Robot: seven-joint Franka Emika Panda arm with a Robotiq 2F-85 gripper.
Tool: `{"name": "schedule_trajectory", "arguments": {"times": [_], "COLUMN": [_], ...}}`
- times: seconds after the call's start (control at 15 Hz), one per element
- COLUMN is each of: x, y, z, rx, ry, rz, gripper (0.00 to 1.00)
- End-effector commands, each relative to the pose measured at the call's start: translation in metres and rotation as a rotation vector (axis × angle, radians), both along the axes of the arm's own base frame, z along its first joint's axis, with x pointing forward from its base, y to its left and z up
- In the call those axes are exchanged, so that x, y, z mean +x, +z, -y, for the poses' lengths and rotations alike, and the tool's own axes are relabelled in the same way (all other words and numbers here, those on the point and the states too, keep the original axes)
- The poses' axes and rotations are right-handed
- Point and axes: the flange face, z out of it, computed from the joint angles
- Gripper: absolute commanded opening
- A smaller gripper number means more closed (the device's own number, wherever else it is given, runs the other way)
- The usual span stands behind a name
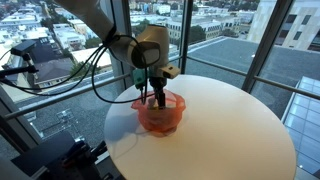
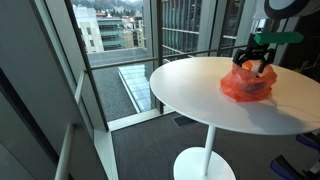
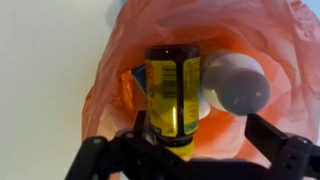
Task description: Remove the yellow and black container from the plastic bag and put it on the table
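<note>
The container is below my gripper, with its lower end (image 3: 179,138) between the open fingers. Next, I should move my gripper down deeper into the bag (image 3: 110,75) and close on that end.
An orange plastic bag (image 1: 160,115) lies open on the round white table (image 1: 225,125); it also shows in the other exterior view (image 2: 247,86). In the wrist view the yellow and black container (image 3: 172,92) lies inside the bag (image 3: 110,75), next to a white rounded object (image 3: 236,83). My gripper (image 3: 197,125) is open and reaches down into the bag's mouth. The container's lower end sits between the fingers, close to the left finger, with a wide gap to the right finger. The gripper also shows in both exterior views (image 1: 157,95) (image 2: 257,66).
The table (image 2: 190,90) stands on a single pedestal beside floor-to-ceiling windows. An orange packet (image 3: 134,92) lies in the bag left of the container. Cables hang from the arm (image 1: 100,25) at the left.
</note>
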Motion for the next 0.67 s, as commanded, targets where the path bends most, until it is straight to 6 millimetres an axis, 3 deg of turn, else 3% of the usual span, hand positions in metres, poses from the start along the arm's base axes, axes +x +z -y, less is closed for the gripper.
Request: {"name": "schedule_trajectory", "arguments": {"times": [0.0, 0.53, 0.6], "x": [0.0015, -0.0033, -0.0032], "y": [-0.0092, -0.0132, -0.0144], "z": [0.0005, 0.0057, 0.0066], "rx": [-0.022, -0.028, -0.032], "ry": [-0.027, -0.058, -0.064], "rz": [0.008, -0.016, -0.019], "gripper": [1.0, 1.0, 0.92]}}
